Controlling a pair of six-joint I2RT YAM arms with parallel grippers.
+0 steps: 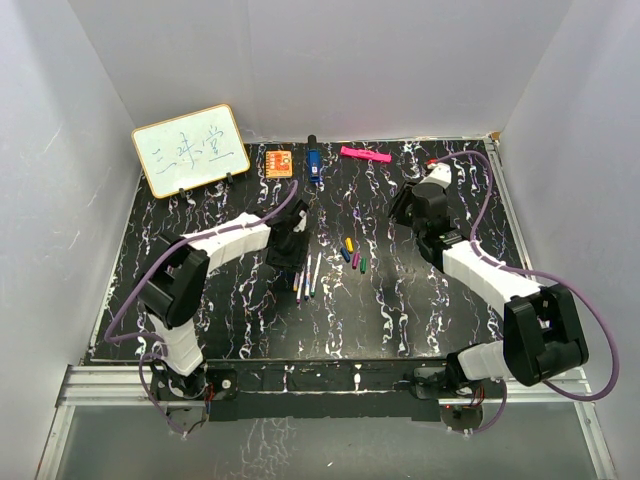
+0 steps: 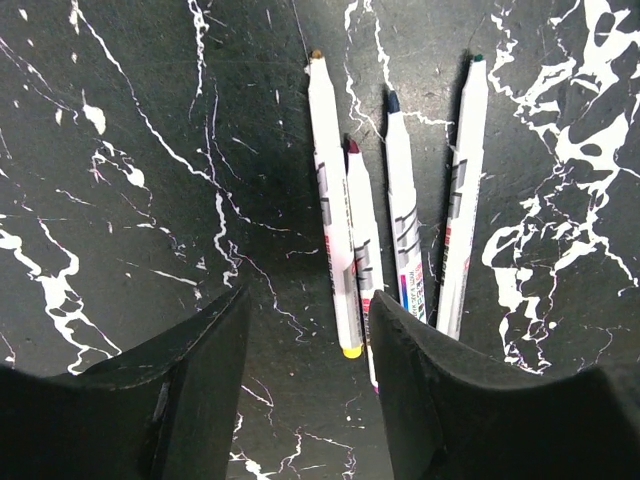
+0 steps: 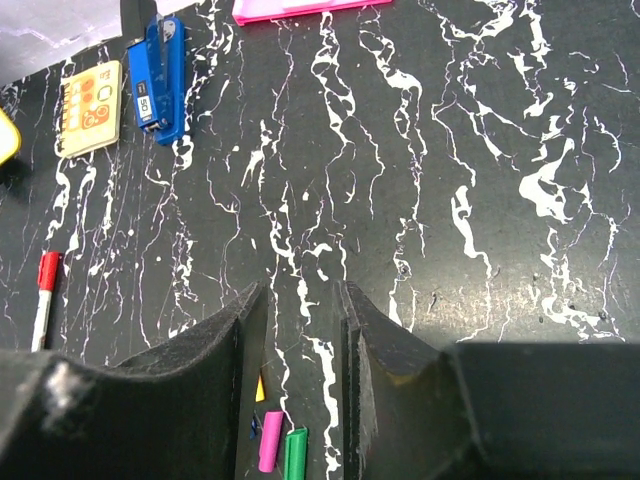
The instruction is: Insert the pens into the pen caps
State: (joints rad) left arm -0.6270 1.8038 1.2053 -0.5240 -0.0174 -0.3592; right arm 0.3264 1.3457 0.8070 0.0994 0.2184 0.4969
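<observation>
My left gripper is above the yellow-ended pen [image 2: 330,200], which is right beside the purple one. It should go down next, push the yellow-ended pen clear and close around its rear half [image 2: 343,288].
Several white-barrelled pens [image 2: 403,200] lie side by side, tips pointing away, just ahead of my left gripper [image 2: 308,300]. It is open and low over the table, with nothing between its fingers. The rear ends of the yellow-ended pen [image 2: 330,200] and the purple one [image 2: 362,230] reach its right finger [image 2: 420,380]. In the top view the pens [image 1: 307,275] sit below the left gripper [image 1: 297,250]. The loose caps [image 1: 352,256] lie to their right. My right gripper [image 3: 303,295] hangs above the table, jaws narrowly apart and empty, with purple [image 3: 270,440], green [image 3: 296,452] and yellow [image 3: 260,388] caps showing below the gap. A red-capped pen [image 3: 42,300] lies at the left.
Along the back edge stand a small whiteboard [image 1: 190,150], an orange notebook [image 1: 279,162], a chunky blue object [image 1: 313,165] and a flat pink object [image 1: 365,154]. White walls close in the black marbled table [image 1: 430,310] on three sides.
</observation>
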